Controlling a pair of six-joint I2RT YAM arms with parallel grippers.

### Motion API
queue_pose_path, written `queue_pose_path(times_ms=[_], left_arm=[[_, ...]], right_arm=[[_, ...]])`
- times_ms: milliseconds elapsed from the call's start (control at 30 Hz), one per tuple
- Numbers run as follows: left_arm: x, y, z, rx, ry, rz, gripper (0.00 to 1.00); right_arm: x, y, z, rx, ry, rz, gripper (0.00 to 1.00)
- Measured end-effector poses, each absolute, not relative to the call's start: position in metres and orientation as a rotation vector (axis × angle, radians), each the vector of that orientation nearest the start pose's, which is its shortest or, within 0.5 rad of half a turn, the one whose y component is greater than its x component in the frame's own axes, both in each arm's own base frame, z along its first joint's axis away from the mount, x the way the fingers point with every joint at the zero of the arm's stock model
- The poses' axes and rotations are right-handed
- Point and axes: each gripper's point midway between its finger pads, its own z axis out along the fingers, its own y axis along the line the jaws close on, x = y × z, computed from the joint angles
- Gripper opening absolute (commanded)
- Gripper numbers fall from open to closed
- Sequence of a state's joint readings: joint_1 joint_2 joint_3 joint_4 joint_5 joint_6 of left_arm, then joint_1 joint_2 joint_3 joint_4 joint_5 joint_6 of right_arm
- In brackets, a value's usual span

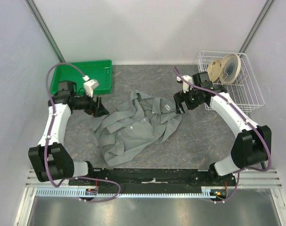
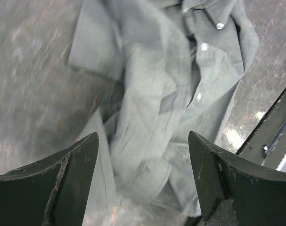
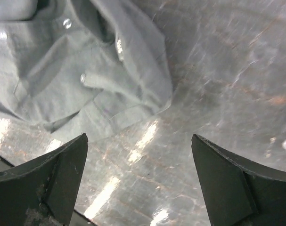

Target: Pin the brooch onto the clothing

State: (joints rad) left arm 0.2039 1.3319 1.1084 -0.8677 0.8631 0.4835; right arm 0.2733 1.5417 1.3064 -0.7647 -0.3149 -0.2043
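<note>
The shirt's folded corner is below and beside my right gripper's open fingers. My right gripper needs to move down and toward the cloth, onto the edge of that corner.
The clothing (image 1: 133, 128) is a grey button-up shirt lying crumpled mid-table. My left gripper (image 1: 101, 112) hovers at its left edge, jaws open. In the left wrist view the open left gripper (image 2: 143, 135) frames folded shirt cloth (image 2: 157, 108) and a row of small buttons (image 2: 204, 46), gripping nothing. My right gripper (image 1: 179, 107) is at the shirt's right edge, also open. In the right wrist view the right gripper (image 3: 139, 137) is over bare table, with the shirt (image 3: 86, 70) just beyond its left finger. The brooch is on the upper right of the shirt, just left of my right gripper.
A green tray (image 1: 62, 79) sits at the back left behind the left arm. A white wire basket (image 1: 256, 94) at the back right holds two beige round plates (image 1: 230, 68). The table top (image 1: 199, 136) is dark grey stone-patterned.
</note>
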Motion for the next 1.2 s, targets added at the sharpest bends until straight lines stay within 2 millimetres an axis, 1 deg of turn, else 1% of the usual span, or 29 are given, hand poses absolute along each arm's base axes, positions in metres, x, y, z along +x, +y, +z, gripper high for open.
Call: queue_pose_path(times_ms=[33, 100, 200, 233, 267, 300, 333, 433, 467, 533, 667, 800, 933, 1033, 1100, 1133, 1167, 1200], left_arm=[[0.294, -0.073, 0.179, 0.644, 2.217, -0.78, 0.83], [0.302, -0.097, 0.181, 0.771, 2.168, -0.748, 0.83], [0.317, -0.13, 0.183, 0.918, 2.107, -0.715, 0.82], [0.327, -0.142, 0.183, 0.964, 2.088, -0.699, 0.82], [0.335, -0.149, 0.182, 0.988, 2.08, -0.69, 0.82], [0.352, -0.156, 0.181, 1.007, 2.069, -0.664, 0.81], [0.358, -0.166, 0.179, 1.032, 2.057, -0.66, 0.81], [0.388, -0.182, 0.172, 1.073, 2.035, -0.608, 0.79], [0.396, -0.186, 0.17, 1.092, 2.021, -0.584, 0.76], [0.405, -0.194, 0.163, 1.141, 1.996, -0.555, 0.74], [0.415, -0.208, 0.151, 1.266, 1.926, -0.527, 0.73], [0.422, -0.216, 0.142, 1.351, 1.87, -0.51, 0.72], [0.431, -0.221, 0.134, 1.405, 1.836, -0.483, 0.71], [0.44, -0.228, 0.127, 1.425, 1.815, -0.466, 0.71], [0.444, -0.232, 0.122, 1.436, 1.814, -0.459, 0.69], [0.446, -0.234, 0.119, 1.442, 1.812, -0.453, 0.63], [0.447, -0.236, 0.116, 1.449, 1.81, -0.449, 0.56], [0.448, -0.237, 0.112, 1.456, 1.811, -0.443, 0.49]], right_arm=[[0.327, 0.14, 0.147, -0.696, 2.466, 0.439, 0.98], [0.312, 0.144, 0.134, -0.673, 2.494, 0.469, 0.98], [0.299, 0.15, 0.112, -0.646, 2.556, 0.514, 0.98], [0.297, 0.151, 0.104, -0.629, 2.583, 0.524, 0.97], [0.296, 0.151, 0.099, -0.615, 2.6, 0.526, 0.96], [0.295, 0.151, 0.093, -0.6, 2.615, 0.53, 0.95], [0.294, 0.151, 0.087, -0.579, 2.631, 0.534, 0.95], [0.291, 0.151, 0.075, -0.517, 2.664, 0.547, 0.92], [0.291, 0.151, 0.073, -0.499, 2.666, 0.551, 0.9], [0.29, 0.15, 0.067, -0.464, 2.671, 0.558, 0.88], [0.286, 0.144, 0.053, -0.365, 2.696, 0.581, 0.86], [0.284, 0.142, 0.043, -0.296, 2.724, 0.611, 0.83], [0.288, 0.148, 0.035, -0.25, 2.733, 0.681, 0.79], [0.289, 0.153, 0.032, -0.219, 2.736, 0.743, 0.75], [0.291, 0.156, 0.032, -0.209, 2.727, 0.77, 0.64], [0.292, 0.157, 0.032, -0.202, 2.726, 0.782, 0.6], [0.292, 0.158, 0.031, -0.193, 2.725, 0.796, 0.5], [0.293, 0.159, 0.03, -0.186, 2.728, 0.805, 0.43]])
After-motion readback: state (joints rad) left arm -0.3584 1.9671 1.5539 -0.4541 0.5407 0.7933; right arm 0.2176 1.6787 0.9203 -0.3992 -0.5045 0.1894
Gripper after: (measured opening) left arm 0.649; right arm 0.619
